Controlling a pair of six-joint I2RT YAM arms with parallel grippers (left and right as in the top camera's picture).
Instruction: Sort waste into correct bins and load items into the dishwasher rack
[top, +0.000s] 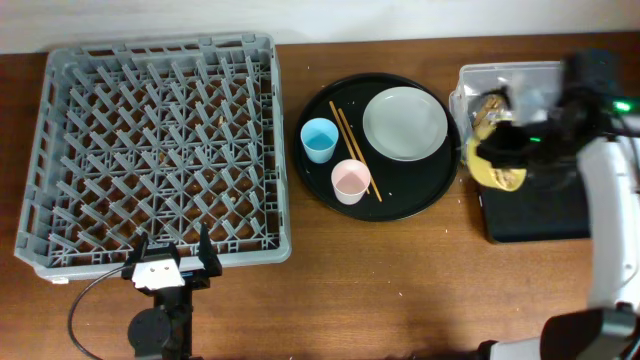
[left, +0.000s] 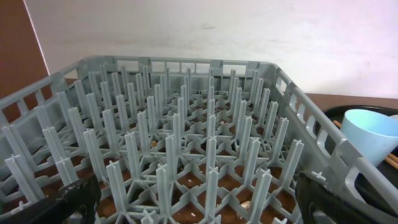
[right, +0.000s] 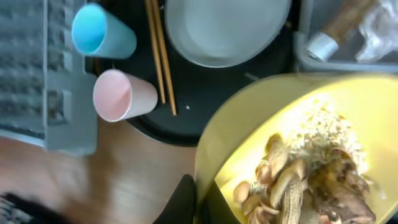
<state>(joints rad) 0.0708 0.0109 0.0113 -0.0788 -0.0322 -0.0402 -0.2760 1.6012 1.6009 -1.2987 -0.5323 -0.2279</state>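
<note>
Next, my right gripper turns to dump the shells, then lowers onto the round tray's bare near part, to my gripper's left in the overhead view.
My right gripper (top: 500, 148) is shut on the rim of the small yellow bowl (top: 497, 172), held tilted between the clear tub (top: 510, 75) and the black rectangular tray (top: 540, 215). In the right wrist view the fingers (right: 202, 200) pinch the bowl (right: 249, 137), which holds tan shells and crumbs (right: 298, 180). White tissue (right: 379, 31) lies in the tub. The plate (top: 405, 123), blue cup (top: 319, 139), pink cup (top: 350, 181) and chopsticks (top: 355, 150) sit on the round black tray (top: 400, 205). My left gripper (top: 170, 252) is open and empty at the front edge of the grey rack (top: 160, 150).
The left wrist view looks across the rack's pegs (left: 186, 124), with the blue cup (left: 373, 134) beyond its right wall. A brown and white item (right: 339, 25) lies in the tub beside the tissue. Bare wooden table runs along the front.
</note>
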